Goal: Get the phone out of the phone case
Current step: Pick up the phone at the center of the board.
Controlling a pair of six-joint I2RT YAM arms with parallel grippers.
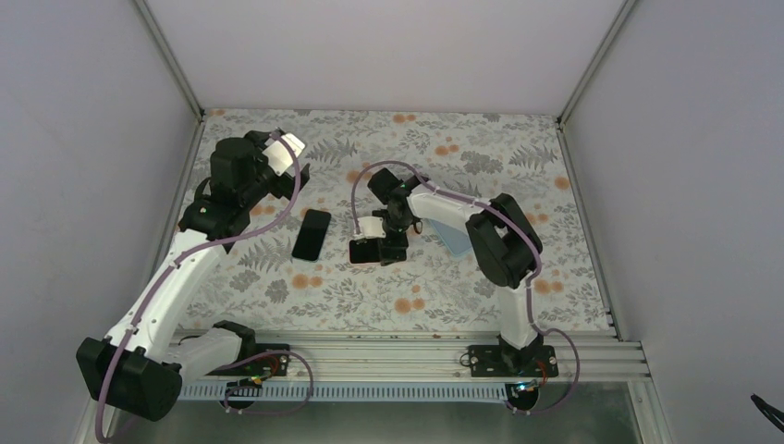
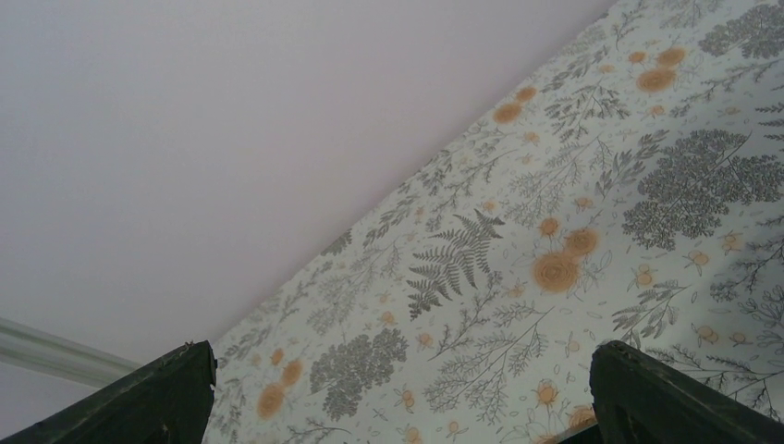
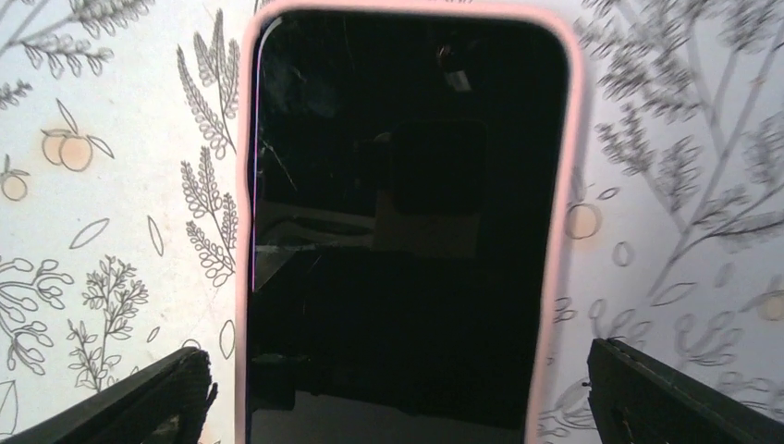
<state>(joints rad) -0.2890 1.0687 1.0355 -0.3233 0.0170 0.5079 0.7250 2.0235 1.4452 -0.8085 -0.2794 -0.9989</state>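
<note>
I will lower my right gripper next until its open fingers are on either side of the pink case's long sides, and then close it. The phone's near end (image 3: 393, 412) is below, between the fingers.
A phone with a black screen (image 3: 407, 231) sits in a pink case (image 3: 566, 185) and lies flat on the floral table. It fills the middle of the right wrist view and shows small in the top view (image 1: 363, 252). My right gripper (image 3: 398, 407) is open and hovers over the near end of the phone, one finger on each side, both clear of the case. It shows in the top view (image 1: 386, 242) at the table's centre. My left gripper (image 2: 398, 398) is open and empty, raised at the back left (image 1: 291, 162).
A second black phone without a case (image 1: 312, 234) lies on the table left of the cased one. A light blue flat object (image 1: 453, 237) lies under the right arm. Grey walls close the table at the back and sides.
</note>
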